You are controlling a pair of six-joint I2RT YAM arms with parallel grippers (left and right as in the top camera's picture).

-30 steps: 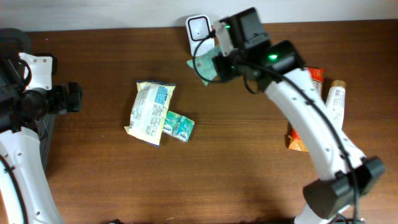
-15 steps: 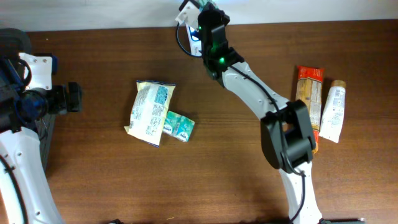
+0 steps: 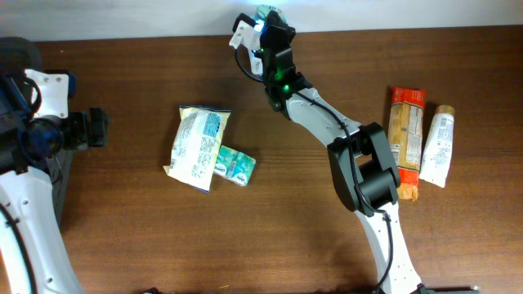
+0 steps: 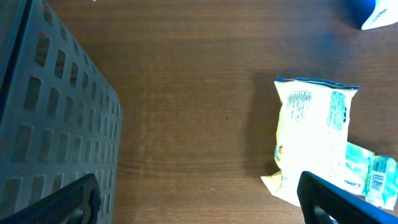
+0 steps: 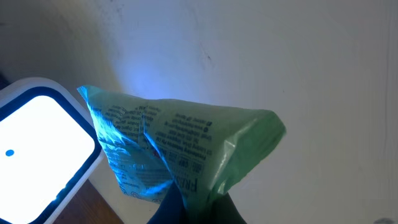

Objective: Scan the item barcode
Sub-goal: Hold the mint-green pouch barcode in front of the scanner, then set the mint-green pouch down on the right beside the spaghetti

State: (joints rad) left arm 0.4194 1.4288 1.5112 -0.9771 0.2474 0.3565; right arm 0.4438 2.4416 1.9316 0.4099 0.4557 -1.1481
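Observation:
My right gripper swings back toward the spaghetti pack and pale tube (image 3: 417, 135) next and releases the packet over them. Scanner light already falls on the packet's print.
My right gripper (image 5: 194, 210) is shut on the lower edge of a crinkled green packet (image 5: 186, 149), holding it up beside the scanner (image 5: 37, 137), whose white face is lit and throws blue light on the packet's printed side. In the overhead view the right gripper (image 3: 266, 24) is at the table's back edge, with the green packet (image 3: 266, 11) above the white scanner (image 3: 243, 34), which the arm partly hides. My left gripper (image 4: 199, 208) hangs open and empty over bare wood at the far left (image 3: 94, 129).
A yellow-white bag (image 3: 196, 147) lies left of centre with a teal packet (image 3: 236, 164) against it. A red-orange packet of spaghetti and a pale tube (image 3: 438, 145) lie at the right. A grey slotted basket (image 4: 50, 112) stands by the left gripper.
The right arm has swung left and back, carrying the green packet from beside the scanner to right over it at the table's back edge. The left arm has not moved.

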